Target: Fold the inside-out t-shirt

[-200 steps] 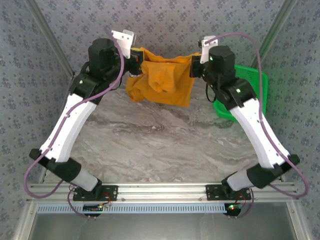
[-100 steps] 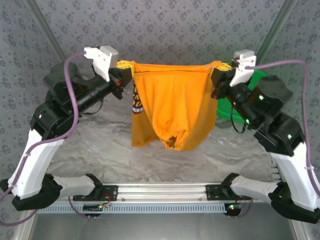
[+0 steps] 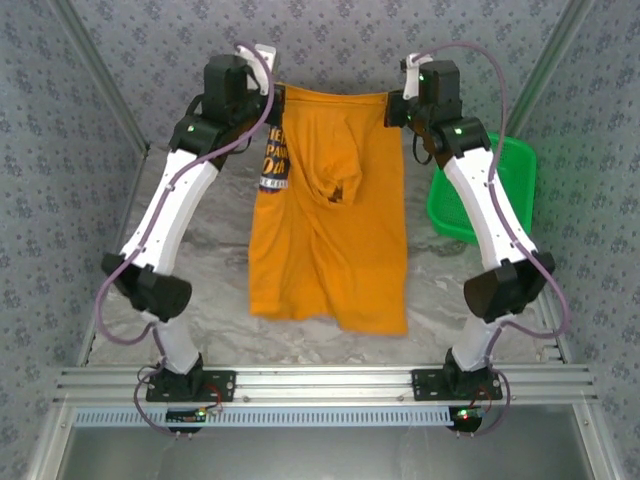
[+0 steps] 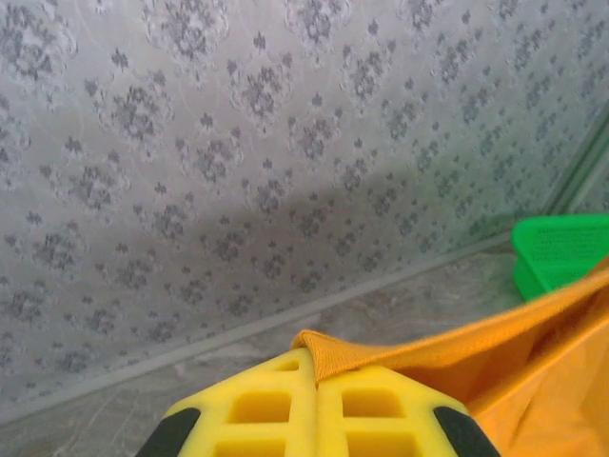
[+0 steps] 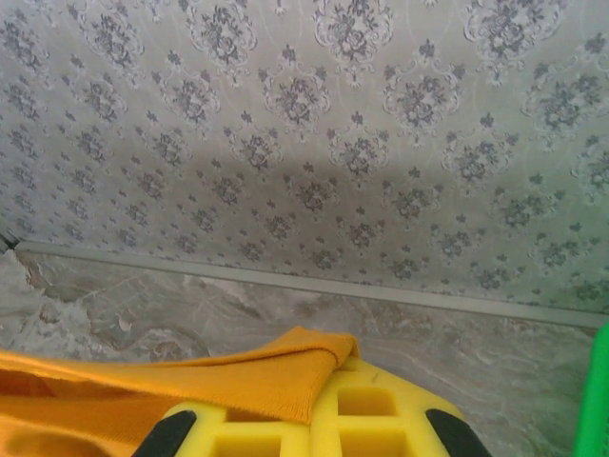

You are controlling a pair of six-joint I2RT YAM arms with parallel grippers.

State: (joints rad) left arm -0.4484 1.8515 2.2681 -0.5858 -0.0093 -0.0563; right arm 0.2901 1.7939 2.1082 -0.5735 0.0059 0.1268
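Observation:
The shirt's lower part (image 3: 285, 258) still trails toward my base, so it's too early to let go; I will bring my left gripper back and down first, and then let go.
The right-side-out t-shirt (image 3: 330, 230) is orange-yellow and stretches from the far end of the table toward the near edge, its lower part swinging in the air above the marble. A dark printed patch (image 3: 273, 160) shows along its left side. My left gripper (image 3: 272, 103) is shut on the shirt's far left corner (image 4: 328, 352). My right gripper (image 3: 393, 108) is shut on the far right corner (image 5: 285, 376). Both arms reach far forward, holding the top edge taut between them. In each wrist view the yellow fingers (image 4: 314, 409) (image 5: 324, 424) pinch a hem.
A green mesh basket (image 3: 490, 190) stands at the right of the table, close to my right arm; its corner (image 4: 561, 252) shows in the left wrist view. The patterned wall (image 3: 330, 40) closes the far side just behind both grippers. Bare marble (image 3: 200, 280) lies left of the shirt.
Both arms have swung from a raised, pulled-back pose out to the far end of the table. The shirt, bunched then hanging, now flies through the air, spread out long toward the near edge.

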